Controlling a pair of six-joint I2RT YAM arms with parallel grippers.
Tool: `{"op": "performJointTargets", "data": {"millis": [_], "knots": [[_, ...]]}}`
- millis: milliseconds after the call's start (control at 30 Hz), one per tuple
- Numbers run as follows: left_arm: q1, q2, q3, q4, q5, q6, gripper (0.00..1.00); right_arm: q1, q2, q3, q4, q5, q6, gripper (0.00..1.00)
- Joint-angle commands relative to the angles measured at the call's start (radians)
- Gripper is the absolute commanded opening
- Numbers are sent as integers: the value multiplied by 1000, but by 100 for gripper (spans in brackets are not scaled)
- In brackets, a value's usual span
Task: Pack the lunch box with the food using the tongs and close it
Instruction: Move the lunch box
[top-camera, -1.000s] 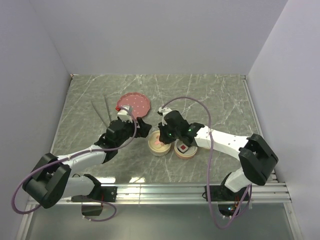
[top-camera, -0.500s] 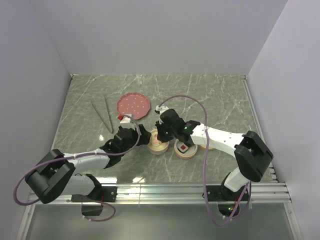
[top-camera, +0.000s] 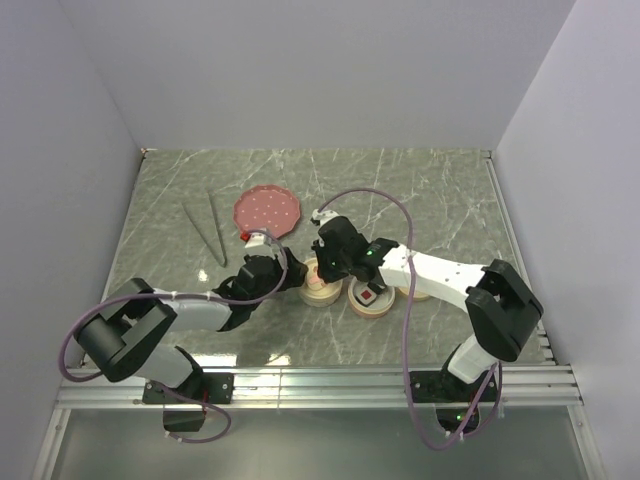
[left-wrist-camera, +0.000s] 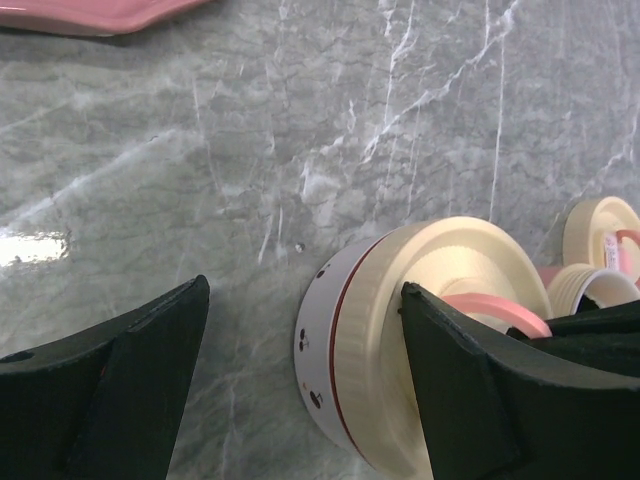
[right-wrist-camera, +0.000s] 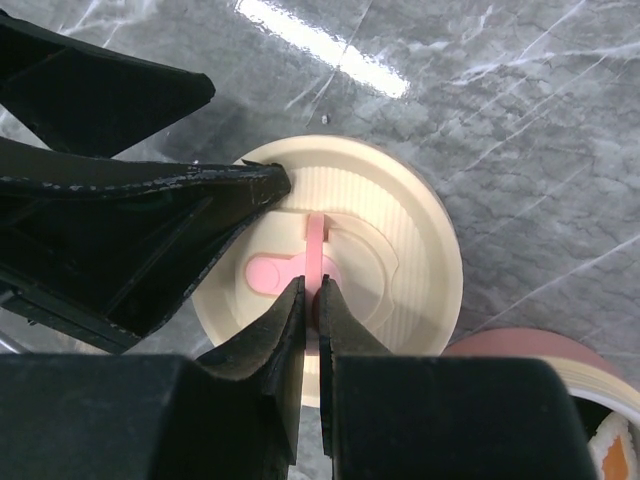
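Observation:
The lunch box stands close beside the open level (top-camera: 384, 308), so the robot's right gripper will next shift outward and to the left in the top view and bring the lunch box along.
The lunch box (top-camera: 318, 290) is a round white pot with a cream lid (right-wrist-camera: 400, 250) in mid-table. My right gripper (right-wrist-camera: 311, 285) is shut on the lid's thin pink handle (right-wrist-camera: 315, 235), right above the lid (top-camera: 325, 268). My left gripper (left-wrist-camera: 303, 290) is open at the box's left side (top-camera: 292, 276). One finger (left-wrist-camera: 480, 390) lies over the lid's edge and the other (left-wrist-camera: 100, 390) stands clear of the wall. A red-topped food block (top-camera: 368, 296) sits in an open round tier (top-camera: 384, 308) beside it. The tongs (top-camera: 205, 230) lie on the table at the left, held by neither gripper.
The pink dotted plate (top-camera: 267, 210) lies behind the left gripper, its rim (left-wrist-camera: 90, 12) showing at the top of the left wrist view. The small red piece (top-camera: 243, 235) by the plate's near edge is part of the left arm. Walls close the table on three sides.
My left gripper has slid right, away from the plate, up to the lunch box, and its jaws have narrowed a little. The right gripper has shifted slightly left, still shut over the lid.

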Motion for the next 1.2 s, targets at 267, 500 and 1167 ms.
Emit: {"op": "performJointTargets", "data": {"millis": [267, 500, 1167], "knots": [[-14, 101, 33, -97, -21, 22, 83, 2, 63, 40, 25, -10, 2, 0], [-11, 120, 76, -114, -58, 38, 84, -4, 124, 59, 86, -44, -1, 0], [53, 25, 79, -31, -60, 117, 85, -62, 120, 80, 195, -18, -24, 13]]}}
